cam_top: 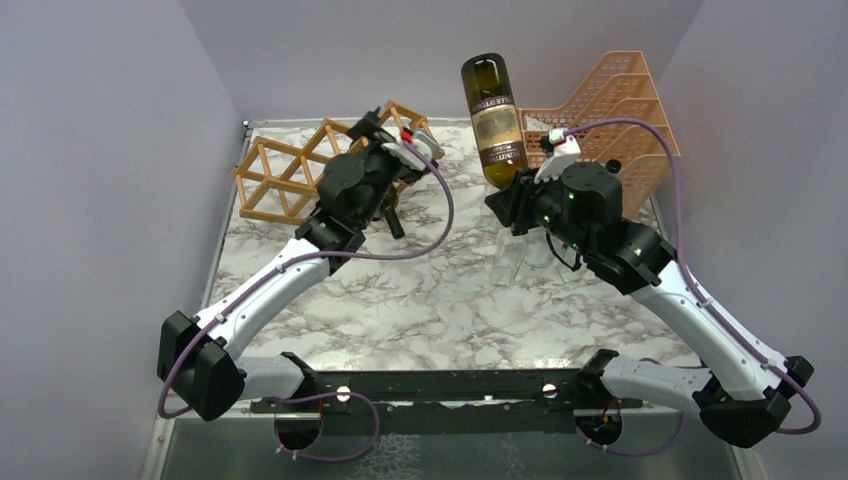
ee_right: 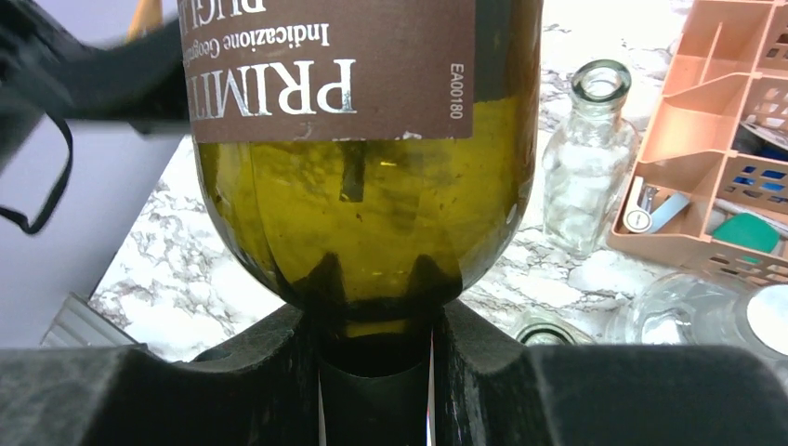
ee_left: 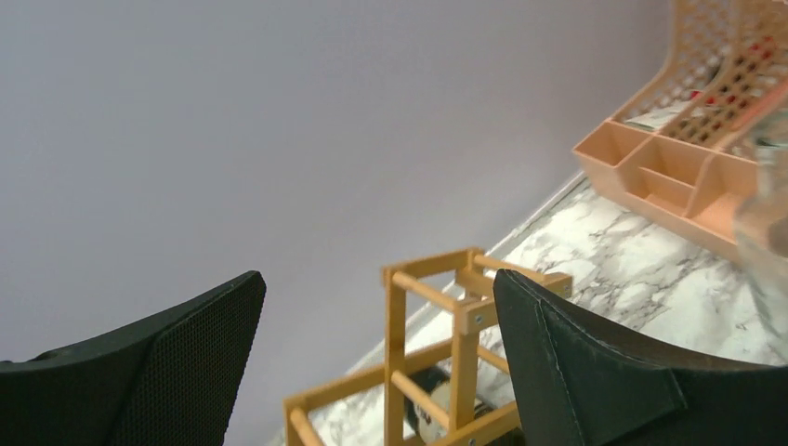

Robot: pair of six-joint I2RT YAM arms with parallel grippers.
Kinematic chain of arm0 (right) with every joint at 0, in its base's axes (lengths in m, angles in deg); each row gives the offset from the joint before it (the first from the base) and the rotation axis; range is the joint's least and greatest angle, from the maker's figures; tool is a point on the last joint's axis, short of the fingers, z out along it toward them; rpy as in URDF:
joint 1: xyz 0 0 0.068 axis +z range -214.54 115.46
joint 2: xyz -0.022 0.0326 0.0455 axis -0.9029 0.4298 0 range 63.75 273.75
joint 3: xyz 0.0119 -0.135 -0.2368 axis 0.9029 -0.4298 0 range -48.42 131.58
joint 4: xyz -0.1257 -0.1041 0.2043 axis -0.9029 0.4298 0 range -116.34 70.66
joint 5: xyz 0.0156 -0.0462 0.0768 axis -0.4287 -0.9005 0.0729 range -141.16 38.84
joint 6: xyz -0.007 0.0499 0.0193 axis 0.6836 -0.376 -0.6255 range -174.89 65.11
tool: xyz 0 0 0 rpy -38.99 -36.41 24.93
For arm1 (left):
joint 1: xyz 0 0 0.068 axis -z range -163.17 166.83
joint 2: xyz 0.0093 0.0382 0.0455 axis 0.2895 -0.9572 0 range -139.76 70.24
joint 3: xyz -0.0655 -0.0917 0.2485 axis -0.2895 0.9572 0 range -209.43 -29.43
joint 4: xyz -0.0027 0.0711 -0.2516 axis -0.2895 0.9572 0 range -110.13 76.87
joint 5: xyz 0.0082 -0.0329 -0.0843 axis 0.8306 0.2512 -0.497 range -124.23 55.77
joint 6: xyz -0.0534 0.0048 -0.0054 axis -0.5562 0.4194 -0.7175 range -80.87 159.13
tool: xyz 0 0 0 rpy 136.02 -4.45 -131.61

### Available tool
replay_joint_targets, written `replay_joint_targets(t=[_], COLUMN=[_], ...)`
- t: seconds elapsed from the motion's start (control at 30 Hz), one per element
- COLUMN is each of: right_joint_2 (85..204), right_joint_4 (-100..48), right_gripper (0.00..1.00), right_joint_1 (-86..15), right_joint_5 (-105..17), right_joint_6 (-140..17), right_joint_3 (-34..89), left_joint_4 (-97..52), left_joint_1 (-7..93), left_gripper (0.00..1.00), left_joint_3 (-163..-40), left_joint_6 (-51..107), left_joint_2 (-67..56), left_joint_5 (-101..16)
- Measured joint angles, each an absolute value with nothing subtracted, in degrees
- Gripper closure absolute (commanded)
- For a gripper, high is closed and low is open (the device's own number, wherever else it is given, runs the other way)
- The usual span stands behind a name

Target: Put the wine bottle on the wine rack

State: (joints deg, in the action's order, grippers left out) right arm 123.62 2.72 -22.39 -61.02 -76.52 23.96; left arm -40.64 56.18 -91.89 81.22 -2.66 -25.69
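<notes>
The bottom of the bottle points away, so my right gripper should next move the bottle down and to the left in the top view, then outward into the rack's near opening [cam_top: 301, 203].
The wine bottle [cam_top: 493, 120] is olive-green glass with a brown label. My right gripper [cam_top: 515, 195] is shut on its neck and holds it raised, base pointing up and away, above the table's back middle. In the right wrist view the bottle [ee_right: 372, 214] fills the frame and my gripper [ee_right: 376, 325] clamps the dark neck. The wine rack [cam_top: 290, 175], a light wooden lattice, lies at the back left. My left gripper [cam_top: 385, 165] is open and empty at the rack's right end. In the left wrist view the rack [ee_left: 437, 353] shows between the spread fingers of that gripper [ee_left: 376, 279].
A peach-orange mesh organiser [cam_top: 620, 120] stands at the back right, also in both wrist views [ee_left: 669, 167] [ee_right: 706, 186]. Clear glass bottles [cam_top: 510, 260] [ee_right: 587, 177] stand on the marble below the right gripper. A dark round object [ee_left: 432, 409] shows through the rack.
</notes>
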Motion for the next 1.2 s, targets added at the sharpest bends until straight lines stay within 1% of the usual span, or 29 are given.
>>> replay_joint_targets(t=[0.1,0.27,0.37,0.5,0.67,0.77,0.9,1.03,1.2], right_joint_2=[125.39,130.55,132.65,132.85,132.58,132.39,132.43,133.42,136.72], right_joint_4=[2.41,1.76,1.73,1.32,-1.65,-3.34,-4.06,-6.86,-9.89], right_gripper=[0.99,0.99,0.99,0.99,0.99,0.99,0.99,0.99,0.99], right_joint_1=[-22.41,-22.46,-22.46,-22.46,-21.61,-19.86,-15.62,-11.44,-7.95], right_joint_5=[-58.51,-52.76,-49.03,-44.13,-37.92,-34.82,-33.70,-33.31,-33.33], right_joint_6=[-76.52,-76.52,-76.80,-77.29,-77.50,-77.72,-77.96,-77.92,-77.81], right_joint_3=[24.31,24.49,24.20,22.26,16.92,12.75,9.93,9.95,10.06], left_joint_4=[-38.52,-28.09,-22.06,-14.15,-4.79,-1.95,0.21,2.79,3.16], left_joint_1=[50.69,38.43,31.07,22.15,13.47,10.63,9.30,9.21,8.75], left_gripper=[0.01,0.01,0.01,0.01,0.04,0.04,0.11,0.23,0.36], left_joint_3=[-92.87,-100.65,-104.46,-105.55,-105.44,-104.52,-100.46,-98.55,-98.40], left_joint_6=[72.28,56.21,47.34,37.00,29.66,27.86,27.21,26.97,27.01], left_joint_2=[-2.18,-2.73,-3.73,-5.35,-7.29,-7.21,-6.64,-6.88,-7.18], left_joint_5=[-22.37,-20.18,-20.97,-24.88,-28.77,-28.99,-28.84,-29.93,-31.40])
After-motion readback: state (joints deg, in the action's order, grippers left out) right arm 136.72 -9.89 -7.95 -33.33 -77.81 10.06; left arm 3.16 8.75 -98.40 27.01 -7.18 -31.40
